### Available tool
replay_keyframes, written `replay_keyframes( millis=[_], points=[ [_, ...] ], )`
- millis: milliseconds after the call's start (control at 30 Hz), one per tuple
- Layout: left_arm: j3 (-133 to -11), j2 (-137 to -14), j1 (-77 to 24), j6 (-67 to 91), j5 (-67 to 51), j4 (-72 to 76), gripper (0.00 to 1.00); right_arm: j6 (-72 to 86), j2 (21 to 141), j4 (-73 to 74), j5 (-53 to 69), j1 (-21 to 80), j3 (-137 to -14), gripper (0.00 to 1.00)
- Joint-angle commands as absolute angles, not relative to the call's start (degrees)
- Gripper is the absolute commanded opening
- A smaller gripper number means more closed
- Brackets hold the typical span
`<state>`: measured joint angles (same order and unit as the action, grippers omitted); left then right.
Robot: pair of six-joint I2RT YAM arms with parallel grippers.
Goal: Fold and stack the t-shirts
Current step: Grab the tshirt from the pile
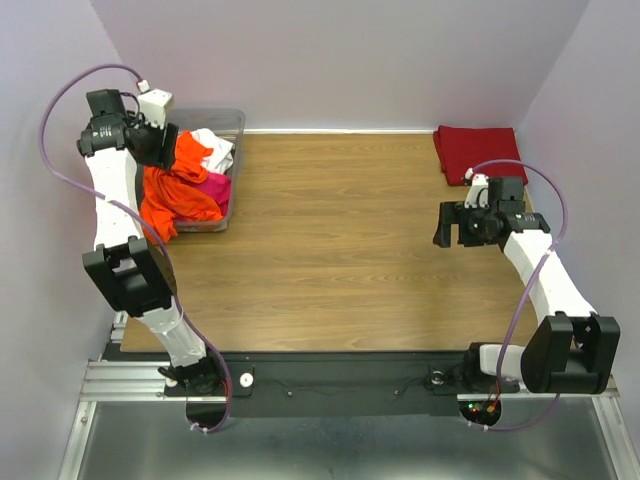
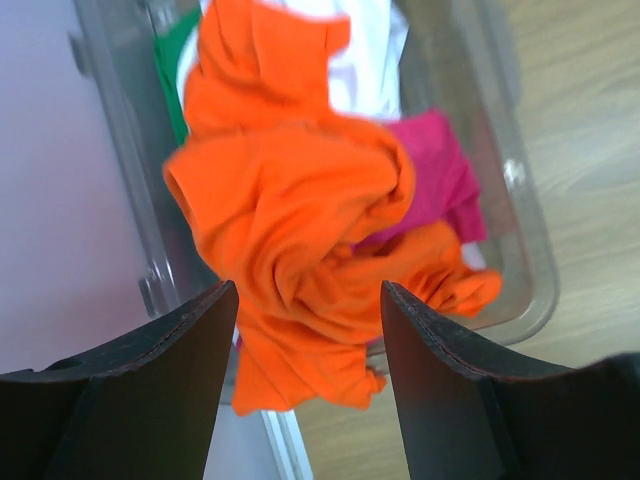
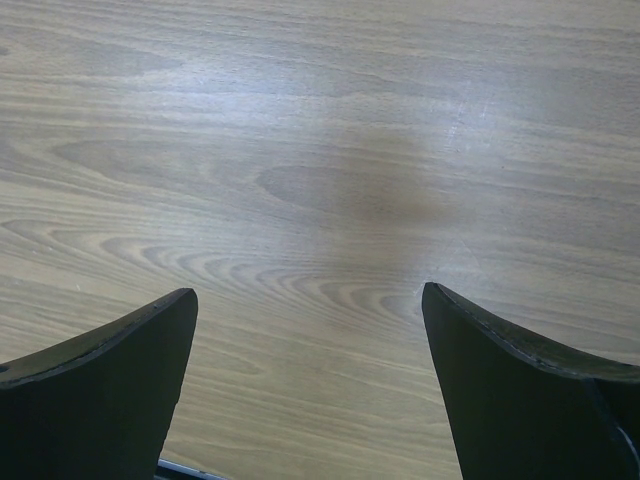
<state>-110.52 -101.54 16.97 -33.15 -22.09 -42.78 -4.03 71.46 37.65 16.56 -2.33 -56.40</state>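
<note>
The left gripper moves down toward the wall beside the bin next, onto the wall-side edge of the orange t-shirt [image 1: 175,195], which lies over the magenta and white ones.
A crumpled bright orange t-shirt [image 1: 175,195] [image 2: 300,220] spills over the near edge of the clear plastic bin [image 1: 232,120] [image 2: 530,250] at the back left. Under and behind it lie a magenta t-shirt [image 1: 216,185] [image 2: 440,175], a white one [image 1: 215,148] [image 2: 365,60] and a strip of green one [image 2: 170,55]. My left gripper [image 1: 165,148] [image 2: 310,300] hangs over the bin, open, its fingers apart above the orange cloth and gripping nothing. A folded dark red t-shirt [image 1: 475,150] lies at the back right. My right gripper [image 1: 447,225] [image 3: 310,300] hovers open over bare wood.
The wooden table [image 1: 340,250] [image 3: 320,150] stretches between the bin and the red shirt. Pale grey walls close in the left, back and right sides. A black rail [image 1: 340,375] with the arm bases runs along the near edge.
</note>
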Motion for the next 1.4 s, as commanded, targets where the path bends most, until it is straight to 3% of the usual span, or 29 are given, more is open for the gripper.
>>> replay_keyframes(
  millis=[0, 200, 500, 600, 633, 933, 1100, 1367],
  points=[
    [-109.07, -102.12, 17.23, -37.18, -15.66, -42.71, 0.7, -4.75, 70.31, 37.27, 16.96, -2.64, -56.43, 1.0],
    [-108.54, -106.25, 17.14, -37.27, -11.08, -40.7, 0.69, -4.83, 71.28, 37.18, 16.96, -2.64, -56.6, 1.0],
    [-112.67, -112.32, 17.31, -34.81, -9.75, -38.67, 0.42, -4.92, 72.16, 37.18, 16.08, -2.64, -56.69, 1.0],
    [-114.52, -113.03, 17.31, -34.02, -10.19, -38.58, 0.19, -5.01, 72.25, 37.18, 15.73, -2.64, -56.69, 1.0],
    [-115.04, -112.16, 17.75, -33.67, -10.46, -38.24, 0.0, -4.92, 72.25, 37.18, 15.65, -2.64, -56.69, 1.0],
    [-121.46, -98.37, 19.07, -28.48, -11.34, -30.95, 0.0, -4.75, 71.63, 37.18, 16.08, -2.64, -57.04, 1.0],
    [-130.22, -96.5, 19.07, -25.49, -11.6, -29.44, 0.0, -4.83, 71.11, 37.18, 16.26, -2.64, -56.95, 1.0],
    [-138.16, -93.52, 16.35, -19.0, -24.14, -27.7, 0.0, -4.83, 70.23, 37.18, 15.91, -2.64, -56.95, 1.0]
  ],
)
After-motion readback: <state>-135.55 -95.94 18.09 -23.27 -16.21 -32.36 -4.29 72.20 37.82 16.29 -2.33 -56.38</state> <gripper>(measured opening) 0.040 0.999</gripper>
